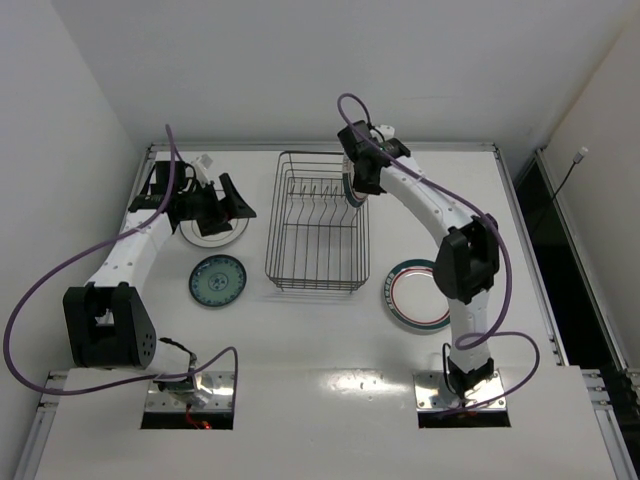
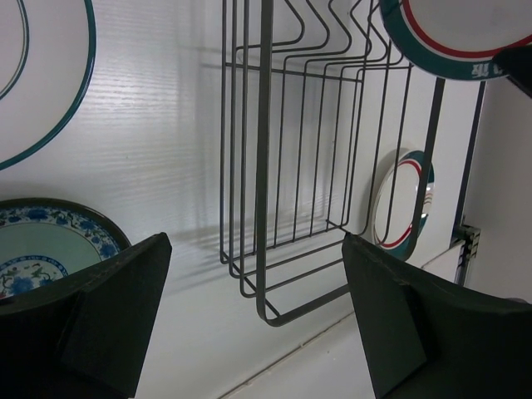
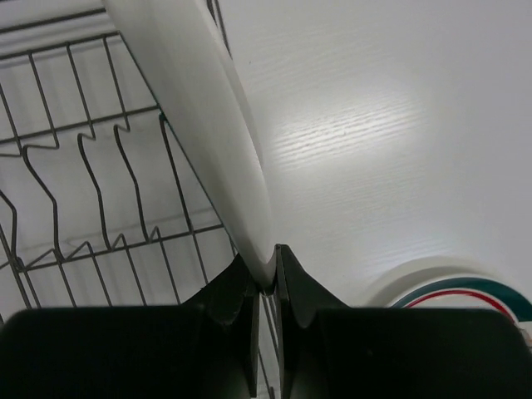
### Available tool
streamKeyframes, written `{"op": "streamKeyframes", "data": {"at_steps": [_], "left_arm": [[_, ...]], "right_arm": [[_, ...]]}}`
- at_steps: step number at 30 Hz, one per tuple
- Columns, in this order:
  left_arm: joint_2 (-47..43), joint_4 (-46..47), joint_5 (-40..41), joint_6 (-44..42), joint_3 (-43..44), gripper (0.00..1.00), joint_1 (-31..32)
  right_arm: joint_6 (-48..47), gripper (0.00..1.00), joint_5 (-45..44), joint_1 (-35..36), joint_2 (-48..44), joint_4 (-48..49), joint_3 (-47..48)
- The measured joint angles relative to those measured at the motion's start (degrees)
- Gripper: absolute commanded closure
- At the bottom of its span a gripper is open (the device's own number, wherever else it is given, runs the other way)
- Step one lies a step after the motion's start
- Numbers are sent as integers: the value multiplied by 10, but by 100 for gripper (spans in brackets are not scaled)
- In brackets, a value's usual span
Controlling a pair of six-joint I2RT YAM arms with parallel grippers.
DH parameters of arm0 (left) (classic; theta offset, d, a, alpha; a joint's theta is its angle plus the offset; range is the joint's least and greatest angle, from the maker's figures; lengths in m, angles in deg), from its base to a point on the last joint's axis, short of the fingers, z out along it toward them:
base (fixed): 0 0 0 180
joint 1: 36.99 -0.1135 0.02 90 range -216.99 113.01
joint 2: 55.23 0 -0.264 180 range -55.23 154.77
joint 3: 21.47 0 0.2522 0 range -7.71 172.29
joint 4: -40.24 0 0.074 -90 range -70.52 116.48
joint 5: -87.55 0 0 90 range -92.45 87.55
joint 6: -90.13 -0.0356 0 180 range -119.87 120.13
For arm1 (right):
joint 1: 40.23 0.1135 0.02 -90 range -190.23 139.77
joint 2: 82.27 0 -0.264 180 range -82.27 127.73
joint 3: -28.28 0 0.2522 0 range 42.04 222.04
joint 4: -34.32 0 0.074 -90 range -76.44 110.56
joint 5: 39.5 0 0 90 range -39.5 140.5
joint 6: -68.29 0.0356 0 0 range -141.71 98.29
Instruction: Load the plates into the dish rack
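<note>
I will next lower my right gripper's white plate, drawing it back over the dish rack's end divider wires.
The dish rack (image 1: 317, 222) stands mid-table, a dark wire basket with divider tines. My right gripper (image 1: 358, 185) is shut on the rim of a white plate with a teal-and-red rim (image 1: 349, 196), held on edge at the rack's far right side. In the right wrist view the gripper (image 3: 268, 283) pinches the plate's white underside (image 3: 199, 108) beside the rack (image 3: 91, 166). My left gripper (image 1: 228, 205) is open and empty over a pale plate (image 1: 208, 234). A teal-patterned plate (image 1: 218, 281) lies left of the rack. A second teal-and-red plate (image 1: 415, 295) lies right of the rack.
The left wrist view shows the open gripper (image 2: 253, 249), the rack (image 2: 316, 166), the teal-patterned plate (image 2: 50, 241), the pale plate (image 2: 41, 83), the held plate (image 2: 457, 41) and the table plate (image 2: 403, 208). Walls enclose the table at the left and back.
</note>
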Motion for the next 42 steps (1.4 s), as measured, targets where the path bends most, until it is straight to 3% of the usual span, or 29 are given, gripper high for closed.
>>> {"op": "streamKeyframes", "data": {"at_steps": [7,14,17,18,21,28,32,34,36,39,42], "left_arm": [[0,0,0,0,0,18,-3],[0,-2,0,0,0,18,-6],[0,-5,0,0,0,18,-8],[0,-5,0,0,0,18,-9],[0,-5,0,0,-2,18,-9],[0,-5,-2,0,-5,18,-10],[0,-4,-3,0,-5,18,-13],[0,-4,-4,0,-5,18,-14],[0,-2,-5,0,-8,18,-14],[0,1,-7,2,-10,18,-14],[0,10,-11,5,-15,18,-16]], "right_arm": [[55,100,20,58,-10,10,-97],[95,98,22,72,-6,2,-106],[94,83,34,66,-4,0,-102],[89,67,41,63,-2,0,-101],[57,52,70,50,10,-12,-93],[-27,25,86,14,34,-69,56],[-75,20,90,-9,-11,-82,105],[-90,20,116,-30,-74,-73,53],[-99,20,177,-81,-179,-41,-67],[-99,20,277,-230,-334,13,-286],[-100,20,341,-378,-403,35,-472]]}}
